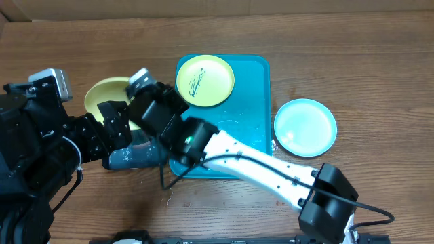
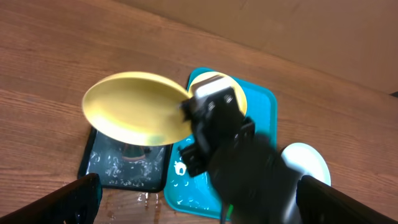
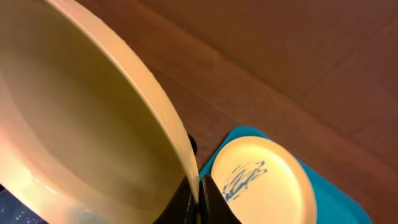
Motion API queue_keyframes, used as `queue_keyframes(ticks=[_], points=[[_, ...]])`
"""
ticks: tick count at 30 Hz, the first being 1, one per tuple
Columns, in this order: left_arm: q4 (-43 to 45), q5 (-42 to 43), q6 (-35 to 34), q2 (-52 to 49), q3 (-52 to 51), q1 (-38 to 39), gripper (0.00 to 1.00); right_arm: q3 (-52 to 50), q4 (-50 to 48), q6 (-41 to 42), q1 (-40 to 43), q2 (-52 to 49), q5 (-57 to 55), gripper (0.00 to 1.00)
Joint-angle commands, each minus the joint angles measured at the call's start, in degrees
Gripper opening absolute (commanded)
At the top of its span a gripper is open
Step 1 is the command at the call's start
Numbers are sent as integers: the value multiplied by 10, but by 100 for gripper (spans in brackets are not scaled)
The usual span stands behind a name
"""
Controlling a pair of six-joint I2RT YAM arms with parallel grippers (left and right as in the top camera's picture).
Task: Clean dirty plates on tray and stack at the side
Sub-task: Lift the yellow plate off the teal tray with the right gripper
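Note:
Next I will move my right gripper across to the pale round plate (image 1: 305,127) starting the stack, lower and release, since that lies below and to its right in the overhead view.
My right gripper (image 3: 199,198) is shut on the rim of a yellow-green plate (image 3: 74,124) and holds it tilted above the black tray. In the overhead view the right gripper (image 1: 132,93) holds this plate (image 1: 105,95) left of the turquoise tray (image 1: 251,115). It also shows in the left wrist view (image 2: 134,115). A second plate (image 1: 205,81) with a dark blue scribble lies on the tray's far left corner, also in the right wrist view (image 3: 261,180). My left gripper (image 2: 199,211) is open and empty, above and near the front of both trays.
A small black tray (image 2: 124,167), wet with droplets, lies left of the turquoise tray (image 2: 264,102). A pale round plate (image 1: 305,127) lies on the table right of the turquoise tray. Water has spilled on the wood in front of the trays (image 2: 146,198).

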State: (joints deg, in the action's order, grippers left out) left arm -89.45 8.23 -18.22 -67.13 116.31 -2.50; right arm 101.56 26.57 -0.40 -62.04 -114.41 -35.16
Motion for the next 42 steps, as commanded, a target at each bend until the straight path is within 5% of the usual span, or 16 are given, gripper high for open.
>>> queue_keyframes(ticks=[1,34,38,42], points=[[-1,8,5,0,4,-1,100,9,-11,-49,-34,19,-100,4],[-2,7,5,0,4,-1,100,9,-20,-58,-63,20,-143,4],[-2,7,5,0,4,-1,100,8,20,47,-16,19,-104,4],[-2,7,5,0,4,-1,100,8,104,219,81,19,118,4]])
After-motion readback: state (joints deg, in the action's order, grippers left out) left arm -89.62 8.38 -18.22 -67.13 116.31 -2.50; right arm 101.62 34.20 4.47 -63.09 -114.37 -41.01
